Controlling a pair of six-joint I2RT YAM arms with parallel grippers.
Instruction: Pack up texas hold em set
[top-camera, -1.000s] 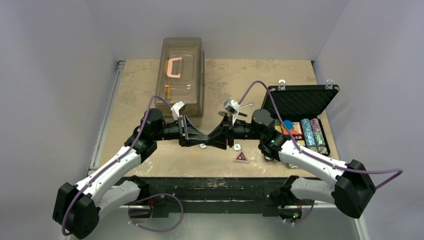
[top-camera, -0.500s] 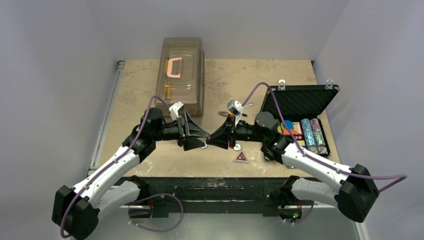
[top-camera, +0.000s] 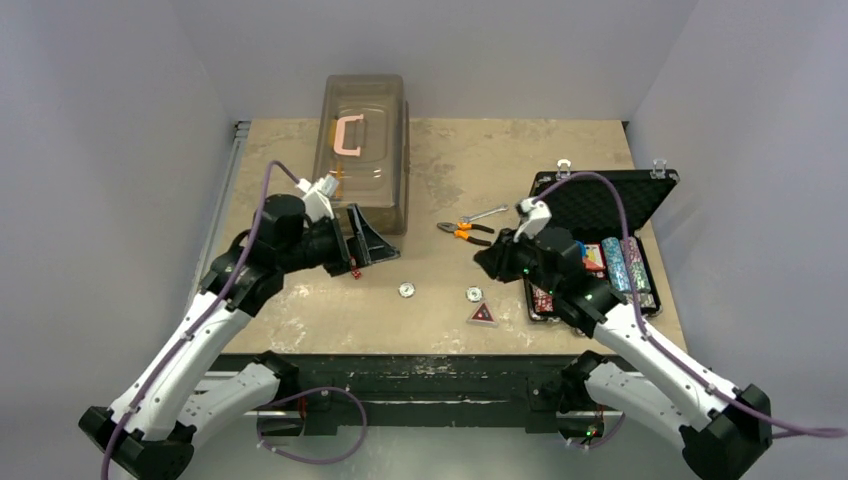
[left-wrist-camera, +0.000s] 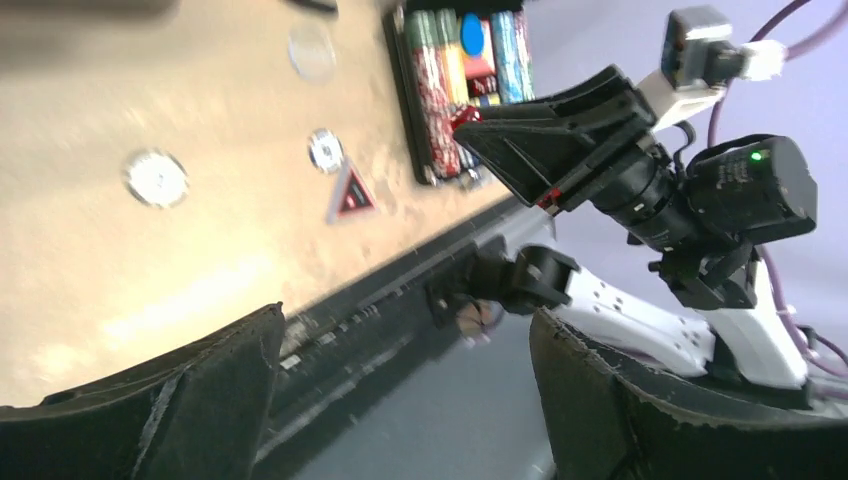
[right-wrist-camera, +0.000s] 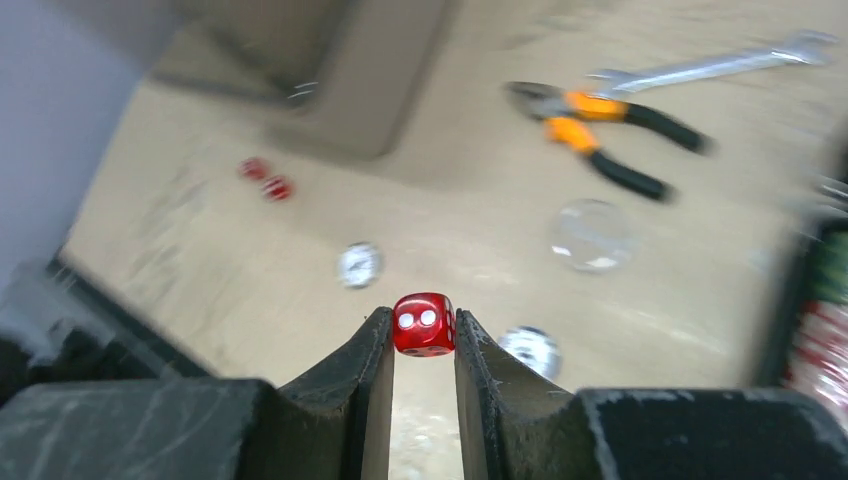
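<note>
I should next swing my right gripper over the black case's tray, turn it, then lower the die beside the red card box (top-camera: 599, 272).
The black case (top-camera: 606, 201) lies open at the right, its tray filled with rows of poker chips (top-camera: 623, 264). My right gripper (right-wrist-camera: 423, 322) is shut on a small red die (right-wrist-camera: 423, 324) and hovers just left of the case (top-camera: 482, 262). Two more red dice (right-wrist-camera: 265, 178) lie on the table near my left gripper (top-camera: 372, 248). That gripper is open and empty (left-wrist-camera: 405, 320). Round buttons (top-camera: 407, 290) (top-camera: 474, 294) and the red triangle token (top-camera: 483, 315) sit on the table between the arms.
A large translucent brown box (top-camera: 362, 150) with a pink handle stands at the back left, right behind the left gripper. Orange-handled pliers (top-camera: 465, 231) and a wrench (top-camera: 487, 213) lie at the table's middle. A clear disc (right-wrist-camera: 590, 233) lies near the pliers.
The two grippers met tip to tip at the centre. The right one closed on the die, the left one opened. The left arm drew back left, the right arm pulled toward the case.
</note>
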